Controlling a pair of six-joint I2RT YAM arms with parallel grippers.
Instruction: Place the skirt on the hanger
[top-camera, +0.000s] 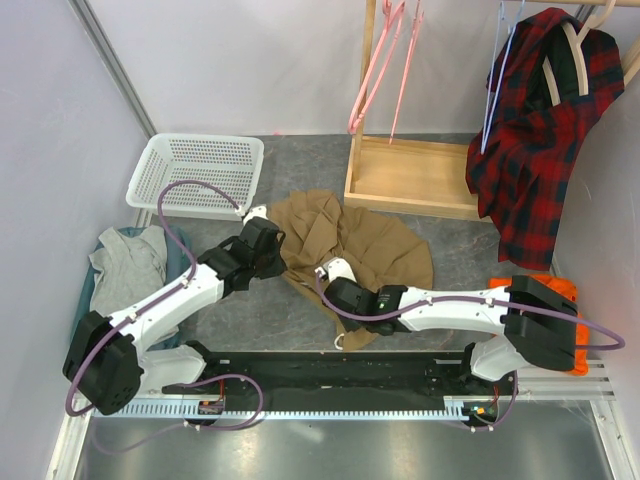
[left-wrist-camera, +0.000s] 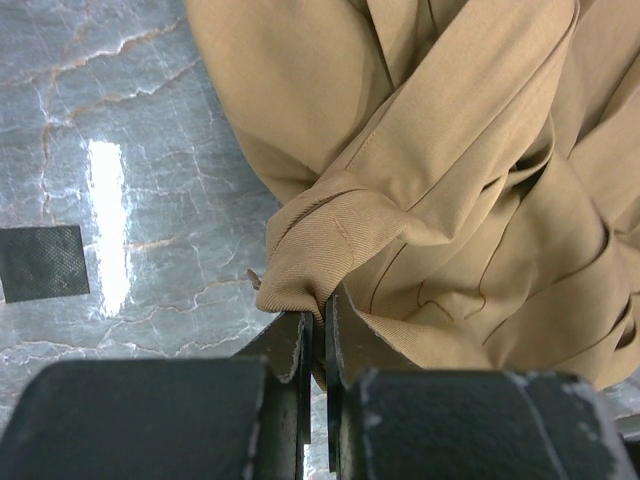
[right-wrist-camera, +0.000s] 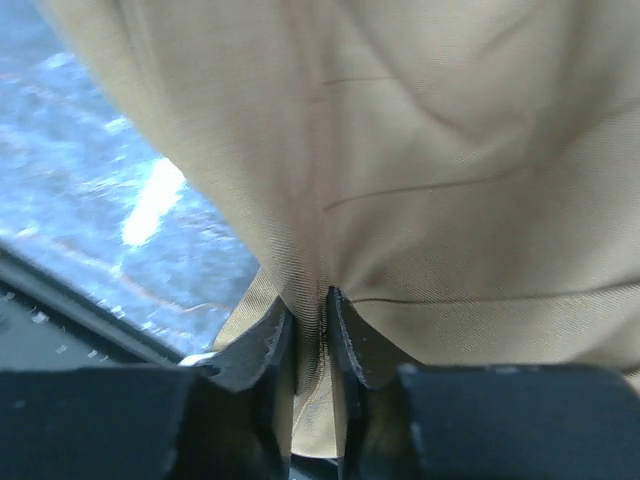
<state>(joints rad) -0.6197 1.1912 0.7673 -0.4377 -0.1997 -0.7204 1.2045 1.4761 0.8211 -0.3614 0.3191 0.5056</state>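
Observation:
My left gripper raises the folded edge next, takes it back and down onto the bare near tabletop and lets it go, since the skirt (top-camera: 355, 245) lies bunched.
The tan-brown skirt (top-camera: 355, 245) lies bunched on the grey table in the middle of the top view. My left gripper (top-camera: 275, 250) is shut on a folded edge of the skirt (left-wrist-camera: 330, 255) at its left side. My right gripper (top-camera: 335, 290) is shut on the skirt's near edge (right-wrist-camera: 420, 200), the cloth pinched between its fingers. The pink hanger (top-camera: 378, 70) hangs on the wooden rack at the back, apart from both grippers.
A white basket (top-camera: 200, 175) stands at back left. A grey garment (top-camera: 130, 262) lies at the left edge. A wooden rack base (top-camera: 415, 178) sits behind the skirt. A red plaid shirt (top-camera: 540, 120) hangs at the right. An orange object (top-camera: 560, 290) lies by the right arm.

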